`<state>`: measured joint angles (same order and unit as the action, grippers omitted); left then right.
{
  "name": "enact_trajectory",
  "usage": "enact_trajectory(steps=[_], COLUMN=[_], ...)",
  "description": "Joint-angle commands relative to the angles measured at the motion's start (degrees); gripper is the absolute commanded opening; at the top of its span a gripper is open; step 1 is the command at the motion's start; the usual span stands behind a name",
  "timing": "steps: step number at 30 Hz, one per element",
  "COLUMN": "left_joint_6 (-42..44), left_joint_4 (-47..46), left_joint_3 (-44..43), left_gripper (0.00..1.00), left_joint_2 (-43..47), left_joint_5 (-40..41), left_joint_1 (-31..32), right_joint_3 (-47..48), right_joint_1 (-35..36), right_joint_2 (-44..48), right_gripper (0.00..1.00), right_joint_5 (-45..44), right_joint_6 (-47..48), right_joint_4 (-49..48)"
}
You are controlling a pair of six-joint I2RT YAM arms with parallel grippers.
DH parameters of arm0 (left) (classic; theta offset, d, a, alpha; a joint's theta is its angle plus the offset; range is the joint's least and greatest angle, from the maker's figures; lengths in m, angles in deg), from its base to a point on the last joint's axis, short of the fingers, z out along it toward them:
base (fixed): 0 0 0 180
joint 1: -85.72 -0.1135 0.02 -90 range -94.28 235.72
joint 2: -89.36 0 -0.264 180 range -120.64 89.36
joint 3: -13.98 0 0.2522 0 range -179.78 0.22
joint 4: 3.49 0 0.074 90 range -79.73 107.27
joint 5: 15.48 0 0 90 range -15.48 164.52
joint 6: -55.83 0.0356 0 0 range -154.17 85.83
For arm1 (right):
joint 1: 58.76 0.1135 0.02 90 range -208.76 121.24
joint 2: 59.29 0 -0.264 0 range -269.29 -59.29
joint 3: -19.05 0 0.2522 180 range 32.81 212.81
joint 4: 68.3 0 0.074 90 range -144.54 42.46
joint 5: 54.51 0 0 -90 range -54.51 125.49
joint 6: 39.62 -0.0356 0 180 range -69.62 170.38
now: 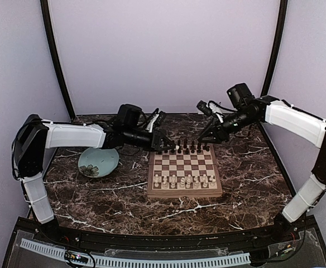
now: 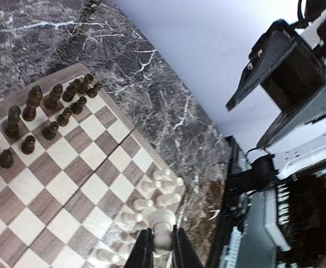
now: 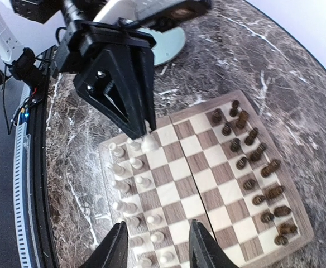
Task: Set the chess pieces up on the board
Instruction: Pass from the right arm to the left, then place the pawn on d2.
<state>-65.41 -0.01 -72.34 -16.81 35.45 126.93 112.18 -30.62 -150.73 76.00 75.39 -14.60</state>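
The cream pawns' row shows one gap near its middle. My left gripper should go down onto that bare square point(image 2: 115, 235) and release the held pawn point(image 2: 162, 237) there.
The board point(image 1: 185, 167) lies mid-table, with dark pieces point(image 1: 188, 148) along its far rows and cream pieces point(image 1: 185, 180) along its near rows. My left gripper point(image 1: 171, 147) is above the board's left side, shut on a cream pawn point(image 2: 162, 237). In the right wrist view the pawn point(image 3: 149, 143) hangs close over the cream rows point(image 3: 130, 181). My right gripper point(image 1: 207, 134) is open and empty, raised over the board's far right; its fingers point(image 3: 115, 245) frame the cream side. The dark pieces also show in both wrist views point(image 2: 40, 109) point(image 3: 252, 167).
A round pale-teal plate point(image 1: 99, 162) sits left of the board, under the left arm, and shows in the right wrist view point(image 3: 171, 44). Dark marble tabletop point(image 1: 247, 167) surrounds the board. Purple walls close in the back and sides.
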Motion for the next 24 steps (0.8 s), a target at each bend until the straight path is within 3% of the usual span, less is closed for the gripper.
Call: enact_trajectory(steps=[1,7,10,15,24], left_joint_6=[18.46,34.31,39.12,43.82,45.47], left_joint_4=[15.38,32.73,36.33,45.50,50.10], left_joint_3=[-6.77,-18.00,-21.37,-28.61,-32.64], left_gripper=[0.07,0.07,0.07,0.06,0.06], left_joint_2=[1.66,-3.24,-5.28,-10.45,-15.17], left_joint_5=[13.53,22.50,25.40,31.30,34.46], left_joint_1=[3.44,7.75,9.51,11.90,13.86], right_joint_3=[-7.17,-15.66,-18.54,-19.84,-20.42], right_joint_1=[-4.22,-6.36,-6.37,-6.30,-6.34], right_joint_2=[5.33,7.85,7.94,7.58,5.99], right_gripper=[0.39,0.39,0.39,0.39,0.39], right_joint_5=[0.62,-4.56,-5.28,-8.29,-7.64], right_joint_6=[-0.82,-0.86,-1.62,-1.18,-0.27], right_joint_4=[-5.85,-11.15,-13.83,-15.30,-15.27])
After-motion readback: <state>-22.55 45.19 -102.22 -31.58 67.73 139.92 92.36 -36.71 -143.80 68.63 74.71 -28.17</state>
